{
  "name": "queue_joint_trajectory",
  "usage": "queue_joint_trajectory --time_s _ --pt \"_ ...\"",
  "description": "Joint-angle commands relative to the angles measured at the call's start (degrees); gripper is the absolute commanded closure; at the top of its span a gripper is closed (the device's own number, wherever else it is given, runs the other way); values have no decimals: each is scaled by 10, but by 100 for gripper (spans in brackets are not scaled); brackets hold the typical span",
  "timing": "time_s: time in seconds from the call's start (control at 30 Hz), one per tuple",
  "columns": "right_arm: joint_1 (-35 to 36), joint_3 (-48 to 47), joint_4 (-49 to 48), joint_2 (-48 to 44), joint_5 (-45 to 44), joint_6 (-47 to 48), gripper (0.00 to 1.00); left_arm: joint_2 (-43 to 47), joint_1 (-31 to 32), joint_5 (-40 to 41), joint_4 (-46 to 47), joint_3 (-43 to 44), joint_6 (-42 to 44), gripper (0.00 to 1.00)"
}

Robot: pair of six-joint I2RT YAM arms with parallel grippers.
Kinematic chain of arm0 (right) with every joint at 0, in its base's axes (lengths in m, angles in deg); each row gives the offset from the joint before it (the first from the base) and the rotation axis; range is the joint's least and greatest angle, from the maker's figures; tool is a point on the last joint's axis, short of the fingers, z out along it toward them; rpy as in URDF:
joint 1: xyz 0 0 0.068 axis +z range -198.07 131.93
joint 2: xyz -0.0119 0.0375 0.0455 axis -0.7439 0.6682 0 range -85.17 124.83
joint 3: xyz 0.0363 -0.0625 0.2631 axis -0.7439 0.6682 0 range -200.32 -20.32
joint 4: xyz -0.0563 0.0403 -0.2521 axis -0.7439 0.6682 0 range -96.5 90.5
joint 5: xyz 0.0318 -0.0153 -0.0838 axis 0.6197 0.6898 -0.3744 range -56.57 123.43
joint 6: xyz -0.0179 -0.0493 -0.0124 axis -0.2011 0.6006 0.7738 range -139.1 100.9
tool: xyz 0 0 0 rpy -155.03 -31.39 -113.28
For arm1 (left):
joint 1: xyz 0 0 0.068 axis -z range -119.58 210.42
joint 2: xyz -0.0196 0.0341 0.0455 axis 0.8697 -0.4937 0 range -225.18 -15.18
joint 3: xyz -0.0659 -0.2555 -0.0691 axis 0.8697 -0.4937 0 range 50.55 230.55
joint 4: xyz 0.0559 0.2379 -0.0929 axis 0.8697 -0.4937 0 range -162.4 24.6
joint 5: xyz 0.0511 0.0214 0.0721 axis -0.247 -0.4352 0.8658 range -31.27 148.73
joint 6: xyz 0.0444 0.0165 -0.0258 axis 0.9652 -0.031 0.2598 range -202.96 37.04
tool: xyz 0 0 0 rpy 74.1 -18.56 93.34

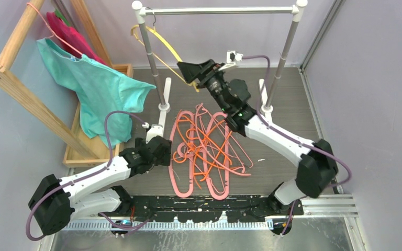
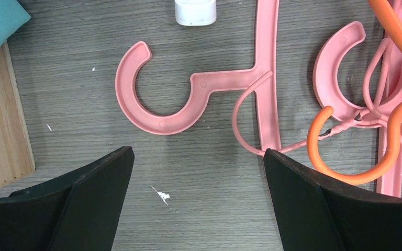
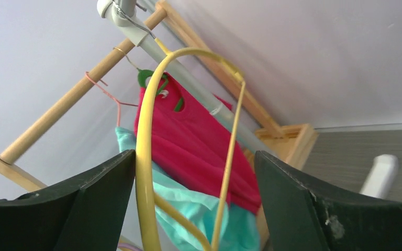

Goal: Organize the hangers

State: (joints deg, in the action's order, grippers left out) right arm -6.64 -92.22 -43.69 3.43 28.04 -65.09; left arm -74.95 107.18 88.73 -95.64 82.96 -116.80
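Note:
The yellow hanger already hangs on the metal bar, so my right gripper should move back and down, off the yellow hanger (image 1: 162, 44) and onto the shoulder (image 1: 207, 152) of the thin pink hanger.
A tangle of pink and orange hangers (image 1: 204, 151) lies flat on the grey table. The yellow hanger (image 1: 162, 44) hangs by its hook at the left end of the metal rail (image 1: 220, 10). My right gripper (image 1: 191, 70) is open around its lower part. In the right wrist view, the yellow hanger (image 3: 144, 157) runs close along one finger, with a wide gap to the other, and the right gripper (image 3: 193, 157) does not pinch it. My left gripper (image 2: 196, 157) is open just above the table, short of a pink hook (image 2: 157, 89). An orange hook (image 2: 345, 151) lies beside its right finger.
A wooden rack (image 1: 15, 78) at the left carries two hangers draped with teal and magenta garments (image 1: 99, 83). The rail's two posts (image 1: 154, 63) stand on white feet (image 2: 194, 11). A wooden tray edge (image 2: 0, 130) lies left of my left gripper. Walls close in both sides.

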Motion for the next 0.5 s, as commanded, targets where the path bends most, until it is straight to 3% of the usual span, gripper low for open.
queue_joint_trajectory --time_s 0.0,0.23,0.47 --pt "2 76 -33 -103 -75 147 10 -4 -2 16 24 22 0 2" --pt "2 159 -7 -197 -77 241 7 -40 -3 5 35 39 3 2" --pt "8 196 128 -252 -65 263 6 -62 -3 -3 51 44 1 2"
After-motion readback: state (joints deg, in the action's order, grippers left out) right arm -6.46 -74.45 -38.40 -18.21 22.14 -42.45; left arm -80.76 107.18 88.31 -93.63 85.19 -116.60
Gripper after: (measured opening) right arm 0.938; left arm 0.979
